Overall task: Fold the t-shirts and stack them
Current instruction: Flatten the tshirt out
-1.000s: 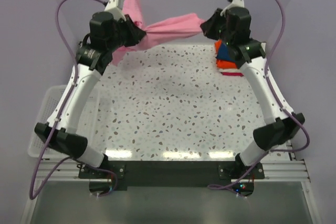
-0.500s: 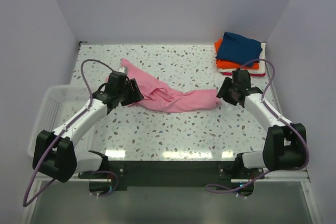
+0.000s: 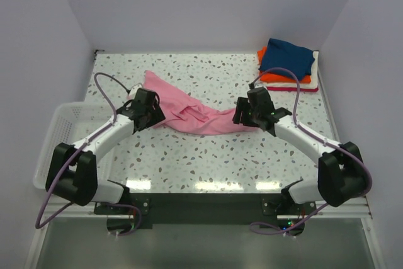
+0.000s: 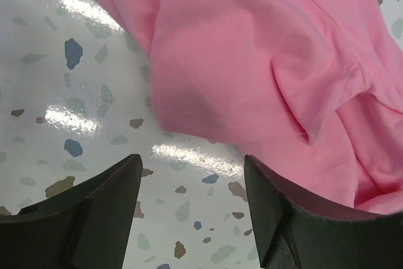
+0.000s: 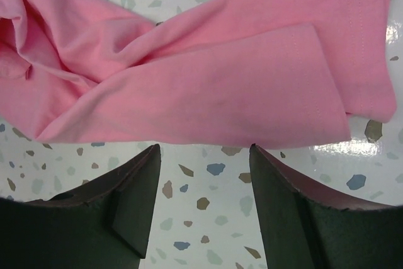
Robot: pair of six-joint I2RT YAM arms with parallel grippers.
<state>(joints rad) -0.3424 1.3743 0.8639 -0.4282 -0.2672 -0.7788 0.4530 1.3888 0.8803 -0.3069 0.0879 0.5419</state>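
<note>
The open fingers still have only bare table between them, so the left gripper needs to move down toward the table next and onto the near corner of the pink cloth's edge.
A light pink t-shirt (image 3: 189, 110) lies crumpled in a long band across the middle of the speckled table. My left gripper (image 3: 153, 116) hovers at the shirt's left end, open, with only bare table between its fingers (image 4: 192, 162). Over the band's right part, my right gripper (image 3: 242, 115) is also open, the pink cloth (image 5: 208, 86) just beyond its fingertips. A stack of folded t-shirts (image 3: 286, 61) sits at the back right, navy on top, with orange, white and red edges below.
A white basket (image 3: 60, 137) stands on the table at its left edge, beside my left arm. Lilac walls close in the back and both sides. Both arm bases are bolted to the black rail at the near edge.
Both grippers carried the pink shirt down from the back wall onto the table, then opened and let it go. The right gripper has since moved left along the shirt.
</note>
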